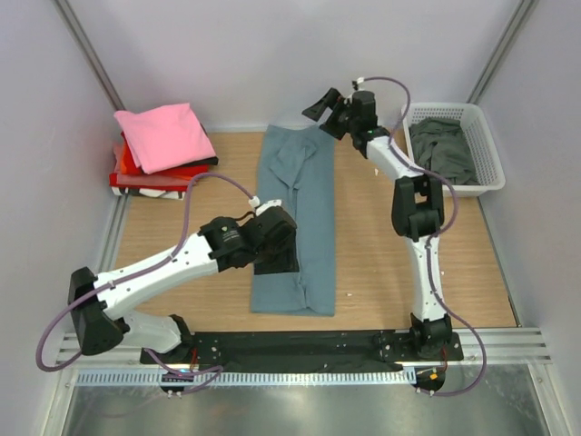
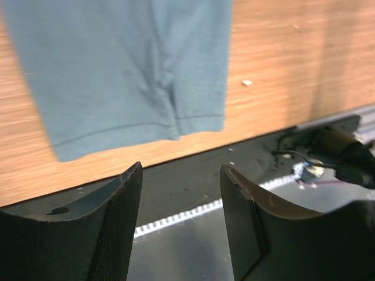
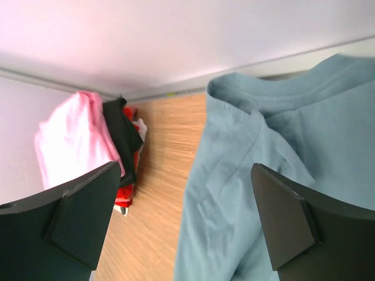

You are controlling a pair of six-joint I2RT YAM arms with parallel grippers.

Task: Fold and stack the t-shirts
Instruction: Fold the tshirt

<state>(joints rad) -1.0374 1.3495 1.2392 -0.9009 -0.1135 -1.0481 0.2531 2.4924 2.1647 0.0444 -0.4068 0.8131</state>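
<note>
My right gripper comes back from the t-shirt's collar end and down onto the hem corner on the basket's side [image 1: 330, 311] next, since the t-shirt still lies at full length.
The slate-blue t-shirt [image 1: 298, 213] lies on the wooden table as a long narrow strip, collar at the far end, hem near. Its hem shows in the left wrist view [image 2: 129, 70] and its collar in the right wrist view [image 3: 275, 152]. My left gripper [image 1: 280, 254] is open and empty, above the strip's near left edge. My right gripper [image 1: 324, 111] is open and empty, raised above the collar end. A stack with a pink t-shirt [image 1: 163, 134] on top of black and red shirts [image 1: 150, 177] sits at the far left. A dark grey-green t-shirt [image 1: 445, 150] lies in the basket.
The white lattice basket [image 1: 481, 150] stands at the far right. The black base rail [image 1: 300, 345] runs along the table's near edge. Grey walls enclose the far and side edges. The stack also shows in the right wrist view [image 3: 76, 140].
</note>
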